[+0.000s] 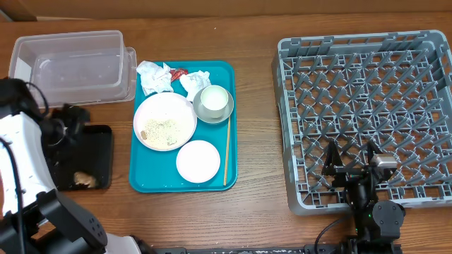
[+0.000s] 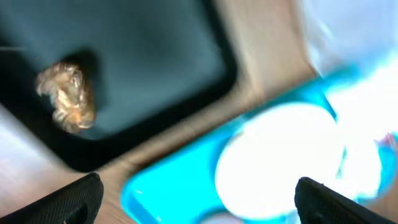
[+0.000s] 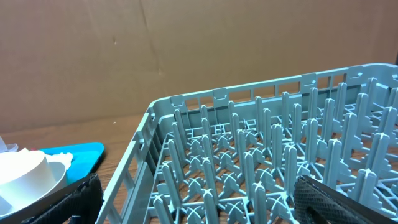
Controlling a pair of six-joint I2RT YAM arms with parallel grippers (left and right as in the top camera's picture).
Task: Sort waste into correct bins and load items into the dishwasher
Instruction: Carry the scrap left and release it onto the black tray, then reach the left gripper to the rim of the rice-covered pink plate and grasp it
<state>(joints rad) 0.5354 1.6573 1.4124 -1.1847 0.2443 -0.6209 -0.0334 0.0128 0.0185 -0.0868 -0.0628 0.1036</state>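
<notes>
The robot's left gripper needs to leave the black bin next, cross over the tray and go down onto the plate's rim by the bowl, as the white plate still has food crumbs on it.
A teal tray (image 1: 145,173) holds a white plate with food crumbs (image 1: 164,121), a small white plate (image 1: 198,161), a white cup in a bowl (image 1: 213,102), crumpled napkins (image 1: 155,76), a red scrap (image 1: 178,72) and a wooden chopstick (image 1: 227,152). My left gripper (image 1: 69,121) is open and empty above the black bin (image 1: 99,152), left of the tray. Its blurred wrist view shows the open fingers (image 2: 199,205), the bin's brown scrap (image 2: 65,96) and the tray (image 2: 168,186). My right gripper (image 1: 351,159) is open and empty above the grey dish rack's (image 1: 367,77) front half (image 3: 205,205).
A clear plastic bin (image 1: 74,63) stands at the back left. The black bin holds a brown food scrap (image 1: 85,180). The right wrist view shows the cup (image 3: 25,177) and the tray's corner (image 3: 84,155) to the left of the rack. A cardboard wall lies behind.
</notes>
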